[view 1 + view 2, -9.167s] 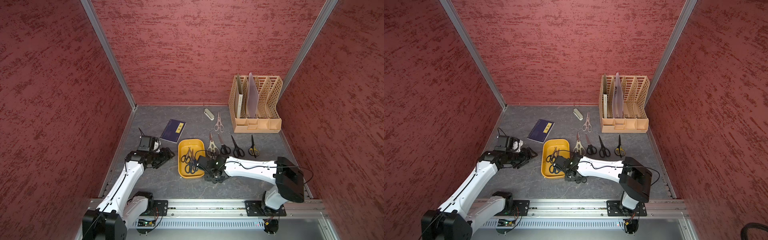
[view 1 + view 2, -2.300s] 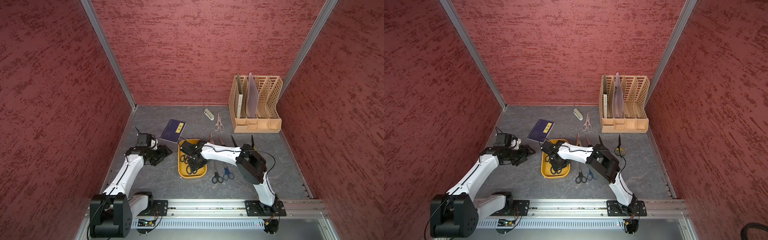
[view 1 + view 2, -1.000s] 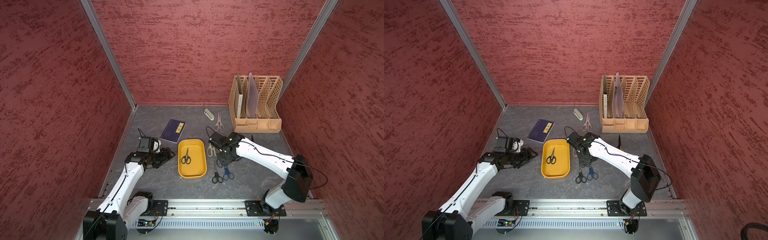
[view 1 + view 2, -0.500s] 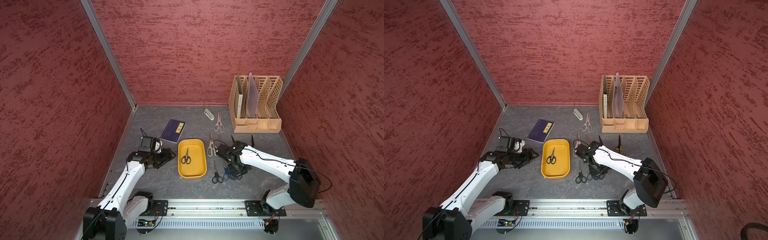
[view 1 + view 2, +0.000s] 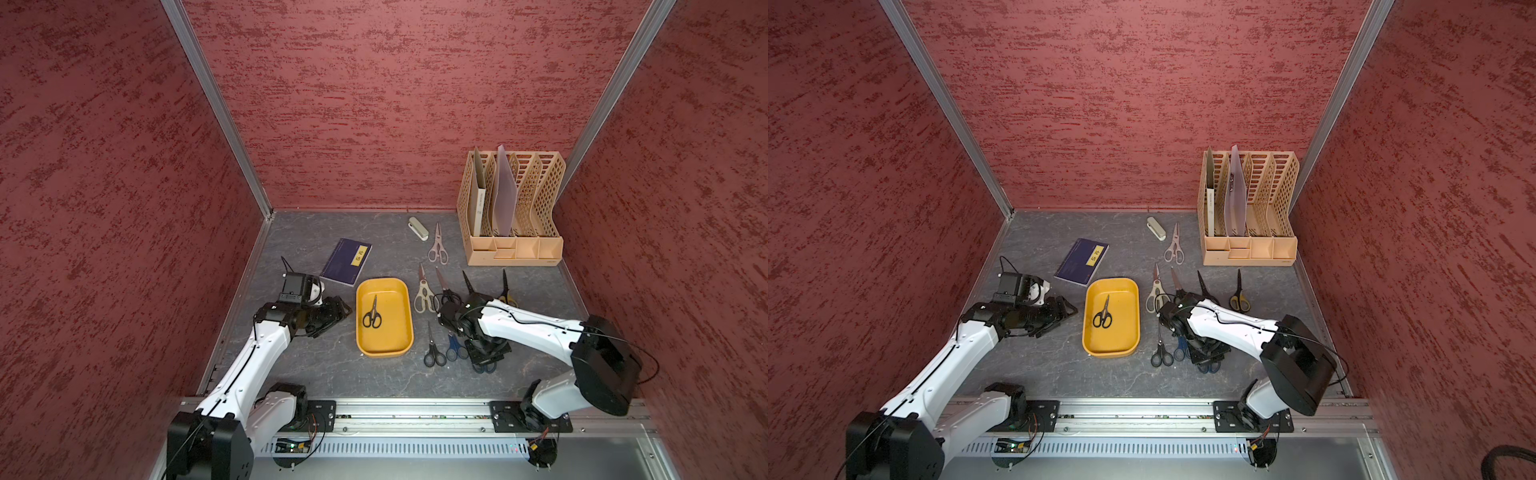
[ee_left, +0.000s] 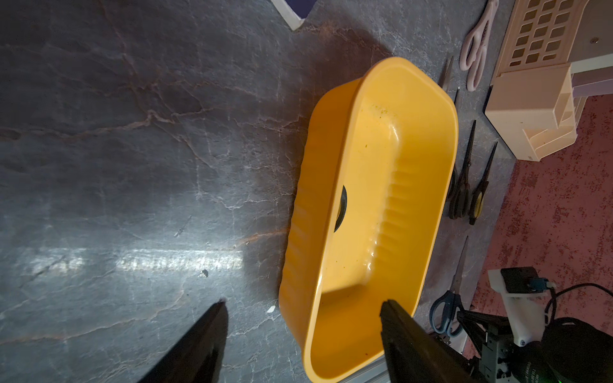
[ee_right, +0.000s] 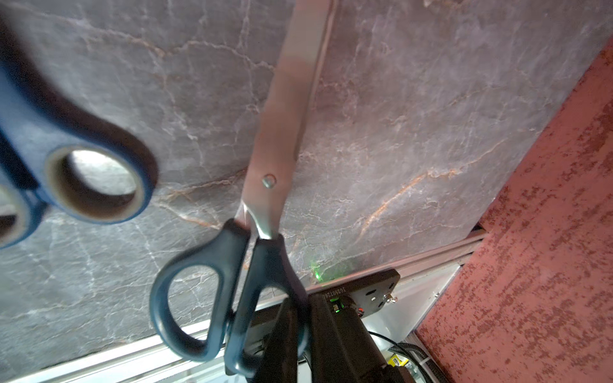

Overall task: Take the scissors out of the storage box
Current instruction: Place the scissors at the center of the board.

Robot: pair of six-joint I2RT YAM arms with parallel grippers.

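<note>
My right gripper moves down onto the bare tabletop beside the blue-handled pair next and releases the handle loop, since the dark-blue scissors still hover over that spot.
The yellow storage box sits at mid-table with one black-handled pair of scissors lying in it. To its right, low over the table, my right gripper is shut on the handle of a dark-handled pair of scissors, blades pointing away. Right beside it lie a blue-handled pair and a black-handled pair. My left gripper stands open and empty just left of the box.
Several more scissors lie in a row behind the right arm, and pinkish shears lie further back. A small stapler, a dark blue notebook and a tall beige file organizer stand at the back.
My right gripper has carried the dark-handled scissors out of the box to the right, next to the two pairs lying there. The left arm has stayed put.
</note>
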